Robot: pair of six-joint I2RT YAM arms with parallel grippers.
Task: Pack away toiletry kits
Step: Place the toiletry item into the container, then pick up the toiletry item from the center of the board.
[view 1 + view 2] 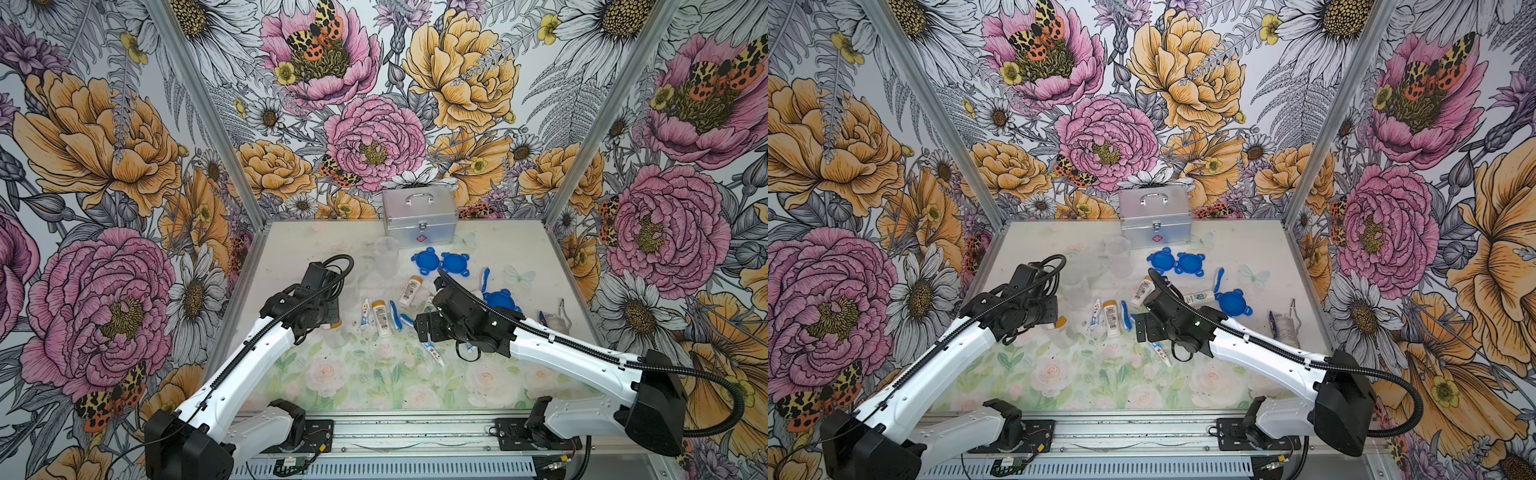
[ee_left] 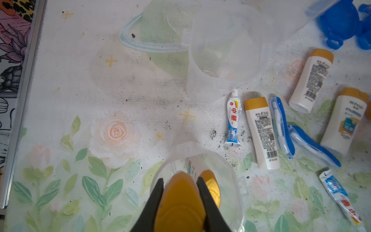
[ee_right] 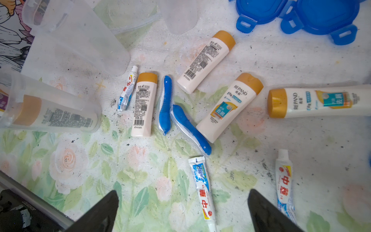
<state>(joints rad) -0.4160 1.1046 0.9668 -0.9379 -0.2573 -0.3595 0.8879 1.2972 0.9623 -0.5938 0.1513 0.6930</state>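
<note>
The clear cup's opening (image 1: 1066,327) (image 2: 227,189) is below, so the left gripper should next lower the capped bottle into the cup, beside the second orange cap, and let go of it there.
My left gripper (image 2: 179,179) is shut on the yellow-orange cap of a white bottle (image 2: 180,202), held upright in a clear cup (image 2: 226,176). A second orange cap (image 2: 211,186) shows inside that cup. In both top views the cup (image 1: 336,334) stands under the left gripper (image 1: 330,318). My right gripper (image 3: 182,191) hangs open above a white-blue tube (image 3: 202,192) and touches nothing. Loose bottles (image 3: 143,104), tubes (image 3: 127,90) and blue toothbrushes (image 3: 165,104) lie between the arms. The right gripper (image 1: 1144,328) is near the table's middle.
A silver case (image 1: 419,214) stands at the back wall. Other clear cups (image 1: 386,259) stand left of the blue lids (image 1: 440,262); a third lid (image 1: 500,301) lies by the right arm. A whitish roll (image 1: 555,322) sits near the right wall.
</note>
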